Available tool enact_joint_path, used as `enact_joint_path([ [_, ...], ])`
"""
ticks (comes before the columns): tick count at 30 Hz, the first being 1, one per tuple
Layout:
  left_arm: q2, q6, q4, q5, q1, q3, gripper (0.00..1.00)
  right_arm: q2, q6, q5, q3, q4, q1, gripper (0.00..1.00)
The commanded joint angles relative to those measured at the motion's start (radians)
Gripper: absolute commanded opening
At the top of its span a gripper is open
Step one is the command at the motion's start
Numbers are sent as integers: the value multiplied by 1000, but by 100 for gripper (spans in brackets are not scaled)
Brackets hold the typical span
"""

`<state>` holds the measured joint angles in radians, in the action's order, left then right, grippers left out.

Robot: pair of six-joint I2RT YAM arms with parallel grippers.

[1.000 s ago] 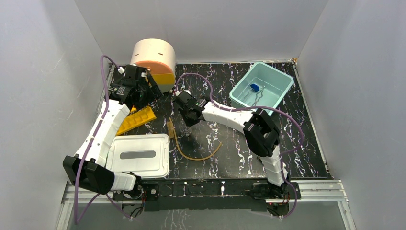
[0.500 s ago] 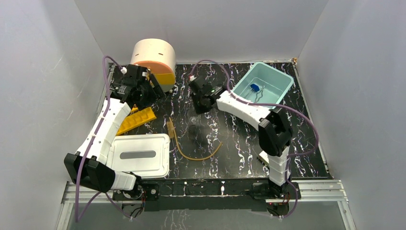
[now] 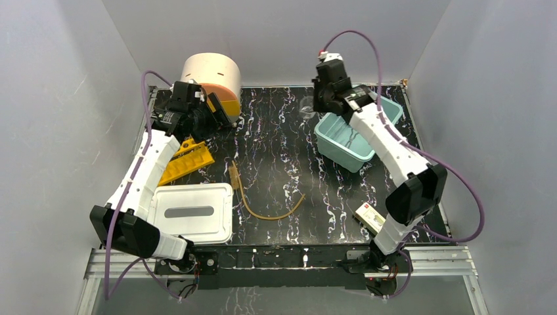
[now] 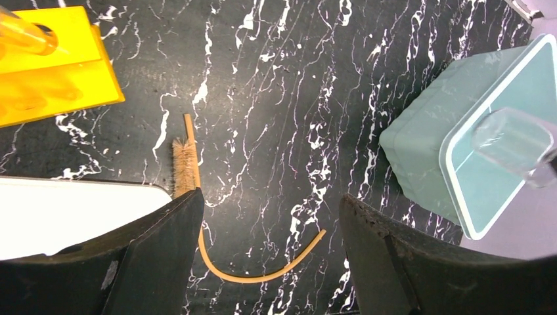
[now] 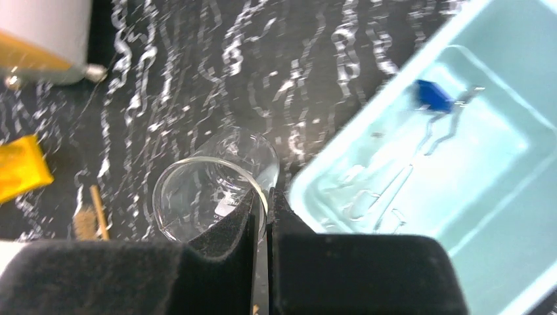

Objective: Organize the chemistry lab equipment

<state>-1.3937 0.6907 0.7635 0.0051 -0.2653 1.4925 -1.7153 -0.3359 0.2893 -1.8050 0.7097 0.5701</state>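
The right gripper goes to the right in the top view and down next to release the beaker beside the clamp, since the bin's bottom there is clear.
My right gripper is shut on the rim of a small clear glass beaker and holds it in the air, beside the left edge of the teal bin. In the right wrist view the pads pinch the beaker's wall. A blue-tipped piece and a wire metal clamp lie in the bin. The amber rubber hose curves on the table's middle front. My left gripper is open and empty at the back left, above the orange-yellow rack.
A brush lies at the hose's left end. A white lid lies front left. A beige cylinder stands at the back left. A small packet lies front right. The left wrist view shows the hose, the rack and the bin.
My right gripper has risen from the table's middle and swung back and right to the bin's edge, carrying the glass beaker. The left arm has shifted only slightly.
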Motion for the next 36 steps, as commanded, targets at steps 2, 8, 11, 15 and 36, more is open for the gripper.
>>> enact_joint_path([
  [2,-9,-14,-20,72,5,33,74,111,52,64,-22,32,-127,7],
  [8,-8,-33,-22,57,5,51,75,180,46,37,78,69,-252,7],
  [11,-9,-36,-19,58,5,54,75,178,35,57,123,96,-296,7],
  [15,-1,-36,-18,61,5,41,75,136,37,26,192,89,-376,6],
  [36,6,-125,-19,9,5,-26,78,-355,-100,196,-73,18,-512,5],
])
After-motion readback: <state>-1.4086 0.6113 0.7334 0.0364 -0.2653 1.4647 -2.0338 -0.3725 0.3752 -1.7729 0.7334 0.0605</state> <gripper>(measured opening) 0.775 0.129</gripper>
